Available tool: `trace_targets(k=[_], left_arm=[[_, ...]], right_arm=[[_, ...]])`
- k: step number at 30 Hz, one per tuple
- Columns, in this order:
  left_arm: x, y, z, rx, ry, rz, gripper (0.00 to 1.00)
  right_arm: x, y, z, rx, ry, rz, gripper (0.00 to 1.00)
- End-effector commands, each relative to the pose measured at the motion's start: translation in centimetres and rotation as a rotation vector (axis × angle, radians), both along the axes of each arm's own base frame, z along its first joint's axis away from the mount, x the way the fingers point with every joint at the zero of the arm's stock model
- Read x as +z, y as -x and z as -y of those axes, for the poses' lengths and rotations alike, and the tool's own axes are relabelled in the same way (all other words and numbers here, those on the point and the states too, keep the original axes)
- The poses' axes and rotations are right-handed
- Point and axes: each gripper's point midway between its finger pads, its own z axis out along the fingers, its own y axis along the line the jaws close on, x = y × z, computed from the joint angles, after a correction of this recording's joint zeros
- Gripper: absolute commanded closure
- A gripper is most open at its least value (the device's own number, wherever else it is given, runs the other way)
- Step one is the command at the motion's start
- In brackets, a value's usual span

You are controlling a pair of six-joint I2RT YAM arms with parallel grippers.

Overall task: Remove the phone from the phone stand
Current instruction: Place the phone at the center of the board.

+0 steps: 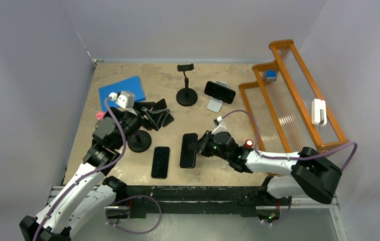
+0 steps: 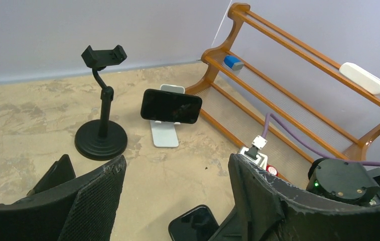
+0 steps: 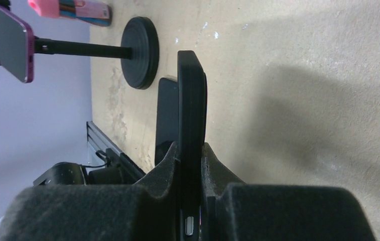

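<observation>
The robot's right gripper should move down and back toward the second black phone, so that it can lay its phone next to that one, where the table is bare (image 3: 224,136).
My right gripper (image 3: 192,146) (image 1: 204,145) is shut on the edge of a black phone (image 3: 192,100) (image 1: 188,149), low over the table's near middle. A second black phone (image 1: 160,161) (image 3: 166,113) lies flat to its left. A purple-edged phone (image 3: 3,42) sits clamped on a black phone stand (image 1: 138,143) (image 3: 140,52) at the left. My left gripper (image 1: 153,114) (image 2: 176,160) hovers by that stand's top, open and holding nothing. Another phone (image 1: 220,92) (image 2: 171,106) rests on a white stand (image 2: 164,134). A black clamp stand (image 1: 186,95) (image 2: 101,135) holds nothing.
An orange wooden rack (image 1: 293,95) fills the right side, with a white object (image 1: 319,111) and a blue one (image 1: 271,75) on it. A blue sheet (image 1: 121,90) lies at the back left. Walls close in the table on three sides.
</observation>
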Motion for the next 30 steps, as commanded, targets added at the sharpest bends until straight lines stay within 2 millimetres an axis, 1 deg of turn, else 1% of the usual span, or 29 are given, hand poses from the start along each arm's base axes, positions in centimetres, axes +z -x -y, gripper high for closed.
trace_targets(k=[1, 5, 9, 20, 23, 27, 30], left_arm=[[2.9, 0.2, -0.2, 0.005, 0.053, 0.051, 0.28], [2.9, 0.3, -0.1, 0.003, 0.055, 0.051, 0.28], [2.9, 0.3, -0.1, 0.000, 0.056, 0.051, 0.28], [2.6, 0.3, 0.3, -0.017, 0.052, 0.039, 0.29], [2.5, 0.2, 0.4, -0.022, 0.051, 0.033, 0.29], [2.3, 0.1, 0.5, -0.023, 0.051, 0.027, 0.29], [2.3, 0.1, 0.5, -0.023, 0.051, 0.026, 0.29]], right_arm=[[3.2, -1.5, -2.0, -0.031, -0.136, 0.041, 1.00], [1.9, -1.5, -2.6, -0.022, -0.128, 0.009, 1.00], [1.1, -1.4, -3.0, -0.014, -0.128, -0.013, 1.00], [-0.3, -0.9, -4.0, 0.046, -0.114, -0.035, 1.00], [-0.5, -0.9, -4.4, 0.053, -0.129, -0.049, 1.00], [-0.6, -0.1, -5.0, 0.086, -0.171, -0.090, 1.00], [-1.0, 0.1, -5.3, 0.090, -0.184, -0.117, 1.00]])
